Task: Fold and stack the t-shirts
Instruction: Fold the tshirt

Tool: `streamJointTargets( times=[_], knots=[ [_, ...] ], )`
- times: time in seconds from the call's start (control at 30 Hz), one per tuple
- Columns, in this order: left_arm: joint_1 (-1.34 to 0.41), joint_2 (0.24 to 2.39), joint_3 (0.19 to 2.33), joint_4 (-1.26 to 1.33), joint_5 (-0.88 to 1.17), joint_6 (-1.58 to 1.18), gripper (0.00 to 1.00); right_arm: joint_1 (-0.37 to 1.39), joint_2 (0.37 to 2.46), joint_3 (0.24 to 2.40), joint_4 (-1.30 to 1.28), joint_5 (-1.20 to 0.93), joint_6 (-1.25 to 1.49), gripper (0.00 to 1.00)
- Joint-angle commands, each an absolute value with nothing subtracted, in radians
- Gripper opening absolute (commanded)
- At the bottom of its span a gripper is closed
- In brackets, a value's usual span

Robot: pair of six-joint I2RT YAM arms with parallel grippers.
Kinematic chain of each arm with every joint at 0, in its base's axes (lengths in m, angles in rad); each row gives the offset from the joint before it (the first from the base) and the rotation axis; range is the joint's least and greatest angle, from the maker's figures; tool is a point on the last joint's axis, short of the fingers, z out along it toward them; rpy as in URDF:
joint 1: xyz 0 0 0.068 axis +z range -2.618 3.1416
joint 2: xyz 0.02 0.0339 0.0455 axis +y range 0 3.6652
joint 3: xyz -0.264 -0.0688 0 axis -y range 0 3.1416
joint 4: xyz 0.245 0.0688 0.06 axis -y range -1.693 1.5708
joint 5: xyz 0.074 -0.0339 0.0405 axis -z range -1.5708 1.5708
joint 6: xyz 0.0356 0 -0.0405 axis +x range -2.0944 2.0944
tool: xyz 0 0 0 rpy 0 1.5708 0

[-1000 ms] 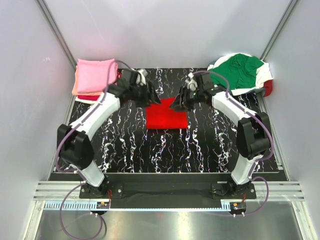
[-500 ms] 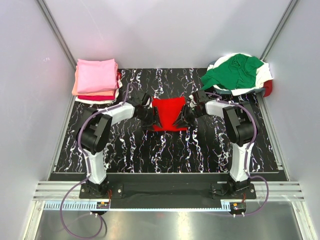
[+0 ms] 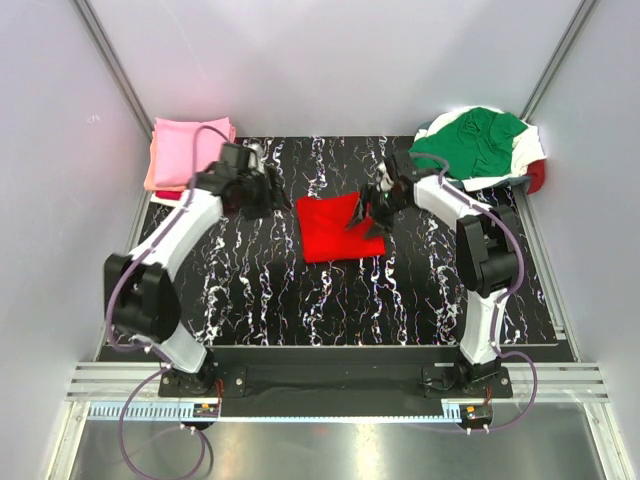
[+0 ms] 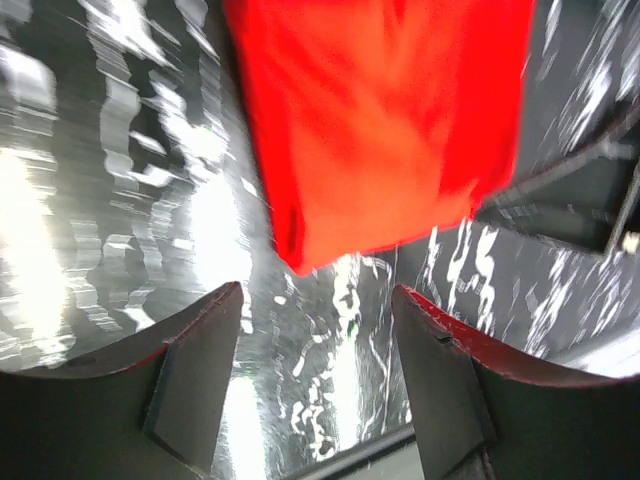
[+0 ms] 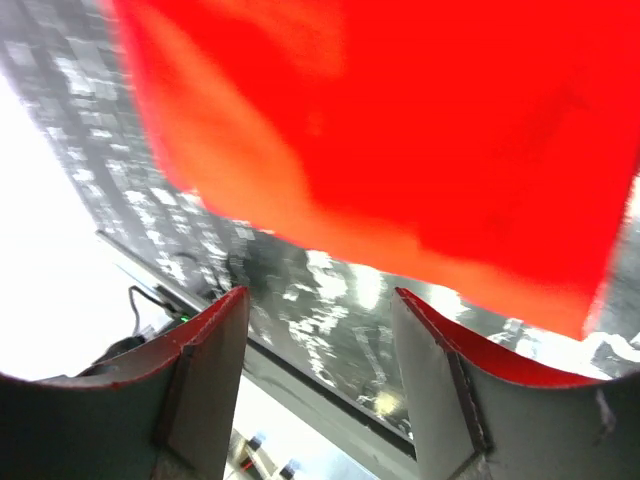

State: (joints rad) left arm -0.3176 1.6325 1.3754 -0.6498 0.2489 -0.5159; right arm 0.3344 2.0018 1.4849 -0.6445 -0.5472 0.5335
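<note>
The left gripper needs to go down toward the right in the top view, onto the red t-shirt's facing edge (image 3: 302,217) (image 4: 256,105), because only table is between its open fingers.
A bright red t-shirt (image 3: 334,228) lies folded into a rough square in the middle of the black marbled table (image 3: 250,290). It also fills the top of the left wrist view (image 4: 385,120) and of the right wrist view (image 5: 400,130). My left gripper (image 3: 268,192) hovers left of the shirt, open, with only table between its fingers (image 4: 200,370). At the shirt's right edge my right gripper (image 3: 368,215) stands open and holds nothing. A folded stack with a pink t-shirt (image 3: 185,150) on top sits at the back left. A green t-shirt (image 3: 475,140) tops a loose heap at the back right.
White cloth (image 3: 528,150) and a dark red bit (image 3: 537,177) show under the green shirt. Salmon and dark red layers (image 3: 168,188) edge the left stack. Pale walls close in the table on three sides. Both arm bases stand at the near edge.
Both grippers have let go of the red shirt's sides, but only the left one has drawn back. The left one moved left and back toward the pink stack; the shirt now lies flat.
</note>
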Motion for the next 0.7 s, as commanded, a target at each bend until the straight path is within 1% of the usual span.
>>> streamJointTargets(
  times=[0.0, 0.13, 0.2, 0.23, 0.37, 0.5, 0.6, 0.63, 0.67],
  knots=[
    [-0.243, 1.536, 1.358, -0.664, 0.225, -0.508, 0.67, 0.396, 1.956, 1.667, -0.738, -0.537, 0.503, 0.66],
    [-0.227, 1.516, 1.296, -0.664, 0.250, -0.517, 0.67, 0.448, 2.075, 1.805, -0.727, -0.583, 0.560, 0.66],
    [-0.225, 1.503, 1.275, -0.658, 0.252, -0.525, 0.67, 0.451, 2.141, 1.806, -0.648, -0.620, 0.630, 0.66],
    [-0.225, 1.496, 1.260, -0.654, 0.262, -0.528, 0.67, 0.451, 2.163, 1.793, -0.615, -0.653, 0.652, 0.65],
    [-0.225, 1.465, 1.194, -0.615, 0.273, -0.535, 0.67, 0.454, 2.238, 1.756, -0.509, -0.669, 0.715, 0.64],
    [-0.225, 1.473, 1.143, -0.511, 0.284, -0.525, 0.67, 0.457, 2.263, 1.695, -0.555, -0.614, 0.690, 0.64],
    [-0.224, 1.529, 1.143, -0.430, 0.302, -0.525, 0.67, 0.459, 2.234, 1.597, -0.569, -0.592, 0.678, 0.64],
    [-0.224, 1.611, 1.147, -0.325, 0.355, -0.550, 0.66, 0.457, 2.205, 1.516, -0.575, -0.595, 0.648, 0.64],
    [-0.224, 1.612, 1.147, -0.324, 0.356, -0.551, 0.66, 0.457, 2.197, 1.516, -0.581, -0.595, 0.631, 0.64]
  ],
)
